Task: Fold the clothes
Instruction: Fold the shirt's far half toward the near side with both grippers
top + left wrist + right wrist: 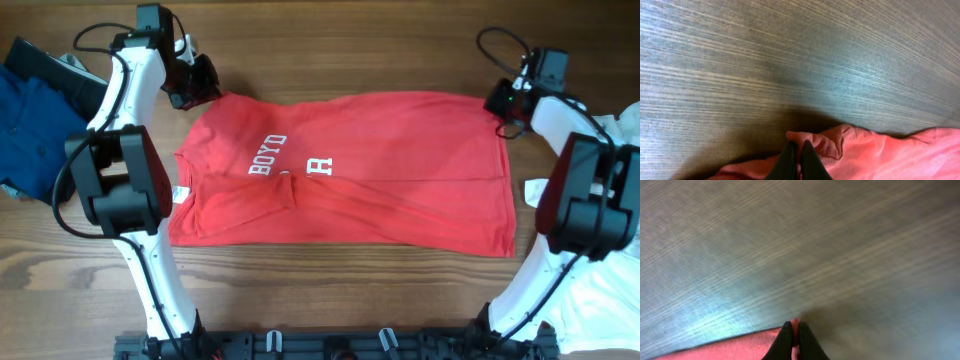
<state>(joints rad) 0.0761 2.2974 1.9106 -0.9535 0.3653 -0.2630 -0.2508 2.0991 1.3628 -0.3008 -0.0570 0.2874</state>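
Note:
My right gripper should next move back over the near strip's end (498,212), which lies between it and my base, and let go of the corner, because the far part lies open.
The red T-shirt (350,170) lies partly folded on the wooden table, its near side turned in over the middle, with white lettering "BOYD" facing up, its neck to the left. My left gripper (200,85) is shut on the shirt's far left corner; the left wrist view shows its black fingers (799,150) pinching a bunched red fold (830,142). My right gripper (503,103) is shut on the far right corner; the right wrist view shows its fingers (795,328) pinching a thin red edge (740,347).
A blue garment (35,130) lies at the left edge of the table. White cloth (600,300) lies at the right edge and lower right. The table's front rail (320,345) runs along the bottom.

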